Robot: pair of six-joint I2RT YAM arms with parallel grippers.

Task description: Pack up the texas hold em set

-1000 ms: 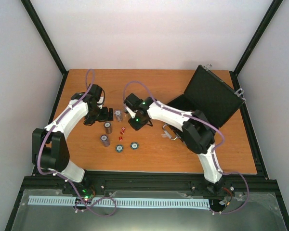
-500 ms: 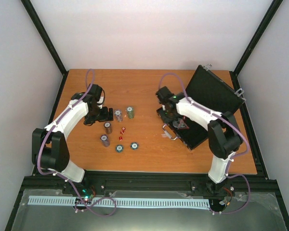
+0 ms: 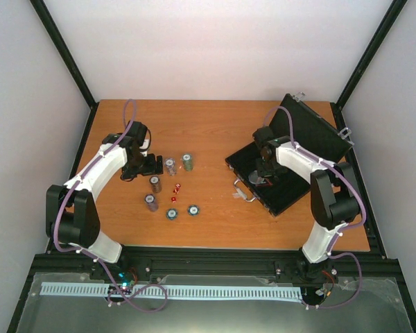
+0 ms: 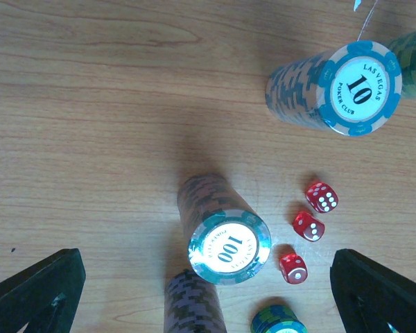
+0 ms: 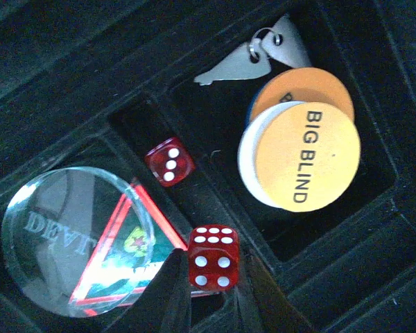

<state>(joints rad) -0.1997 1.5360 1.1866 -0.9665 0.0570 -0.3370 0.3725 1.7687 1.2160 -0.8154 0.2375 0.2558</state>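
The robot's right hand will next move down into the narrow slot (image 5: pixel 201 202) beside the other die to let go of the red die (image 5: pixel 213 257), because that slot already holds a matching die.
The black case (image 3: pixel 301 132) lies open at the right, its tray (image 3: pixel 281 198) facing up. My right gripper (image 3: pixel 264 177) hangs over the tray, shut on a red die (image 5: pixel 213 257); one finger (image 5: pixel 163 302) shows to the die's left. Another die (image 5: pixel 169 161), a clear dealer disc (image 5: pixel 76 243) and yellow "big blind" discs (image 5: pixel 307 156) lie in the tray's pockets. My left gripper (image 3: pixel 157 164) is open above the "100" chip stack (image 4: pixel 229 246), with three red dice (image 4: pixel 309 226) to its right. The "10" stack (image 4: pixel 360 87) stands farther off.
Chip stacks (image 3: pixel 187 161) stand left of centre on the wooden table (image 3: pixel 215 229), with two low blue chip piles (image 3: pixel 182 211) nearer the front. Keys (image 5: pixel 253 55) lie in the tray. The raised lid leans toward the back right corner. Black frame posts border the table.
My right arm has swung from the middle of the table to over the case tray, carrying the red die. The left arm has stayed still.
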